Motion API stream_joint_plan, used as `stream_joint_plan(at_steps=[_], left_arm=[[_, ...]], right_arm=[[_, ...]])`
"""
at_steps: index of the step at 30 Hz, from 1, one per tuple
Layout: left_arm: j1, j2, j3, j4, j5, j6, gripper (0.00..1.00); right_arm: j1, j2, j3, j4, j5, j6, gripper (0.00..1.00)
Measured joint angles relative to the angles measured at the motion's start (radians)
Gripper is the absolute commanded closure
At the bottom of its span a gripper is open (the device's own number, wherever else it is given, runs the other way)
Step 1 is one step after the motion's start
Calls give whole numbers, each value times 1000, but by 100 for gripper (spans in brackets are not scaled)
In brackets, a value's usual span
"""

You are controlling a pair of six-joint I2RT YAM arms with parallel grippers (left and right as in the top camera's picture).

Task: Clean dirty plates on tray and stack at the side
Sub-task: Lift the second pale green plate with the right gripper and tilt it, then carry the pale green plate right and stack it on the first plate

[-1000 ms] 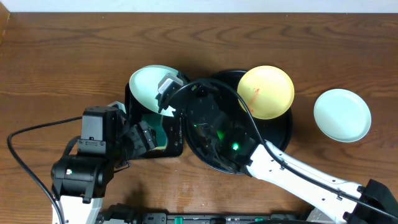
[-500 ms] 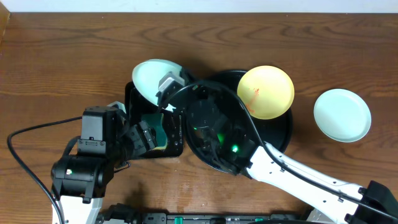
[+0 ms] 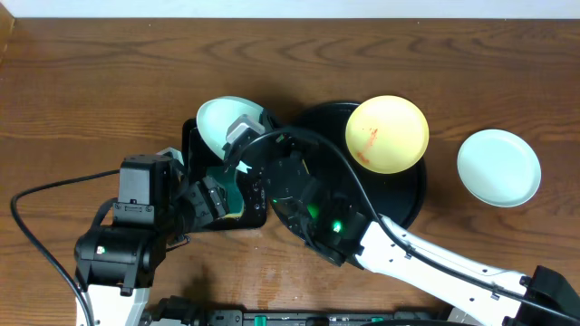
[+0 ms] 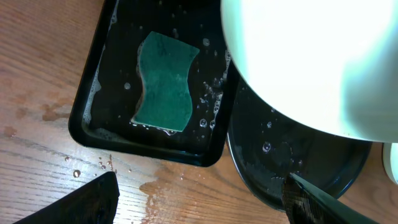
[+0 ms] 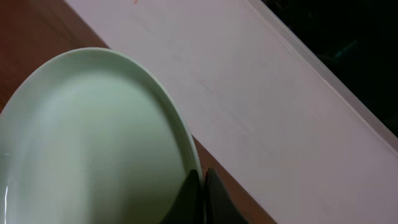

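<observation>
Next, my right gripper takes its plate past the yellow plate and lowers it onto the second turquoise plate beside the round tray (image 3: 410, 192).
My right gripper (image 3: 243, 138) is shut on the rim of a light turquoise plate (image 3: 220, 121) and holds it tilted above the small rectangular tray. In the right wrist view the fingers (image 5: 198, 196) pinch the plate's (image 5: 93, 137) edge. The same plate (image 4: 305, 62) hangs over the left wrist view. A pale yellow plate (image 3: 387, 133) with red smears rests on the round black tray (image 3: 410, 192). A second turquoise plate (image 3: 498, 167) lies on the table at the right. My left gripper (image 3: 216, 200) is open and empty, high over the table (image 4: 199, 205) in front of the sponge.
A green sponge (image 3: 227, 195) lies in the wet black rectangular tray (image 3: 192, 136), left of the round tray; both show in the left wrist view, sponge (image 4: 165, 90) and tray rim (image 4: 87, 102). Water drops wet the wood near it. The right arm crosses over the round tray.
My right gripper has tipped the turquoise plate more steeply and drawn it slightly right. The left arm has not moved.
</observation>
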Motion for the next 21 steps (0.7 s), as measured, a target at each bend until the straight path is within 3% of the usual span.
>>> stream_joint_plan(at_steps=[4, 10, 15, 21], left_arm=[[0, 0, 0, 0, 0, 0, 16], [0, 0, 0, 0, 0, 0, 16], [0, 0, 0, 0, 0, 0, 16], [0, 0, 0, 0, 0, 0, 16]], right_arm=[[-1, 0, 0, -79, 60, 136, 99], [-67, -4, 2, -418, 65, 610, 99], [-310, -20, 2, -563, -264, 883, 99], [-690, -92, 2, -727, -652, 984, 99]])
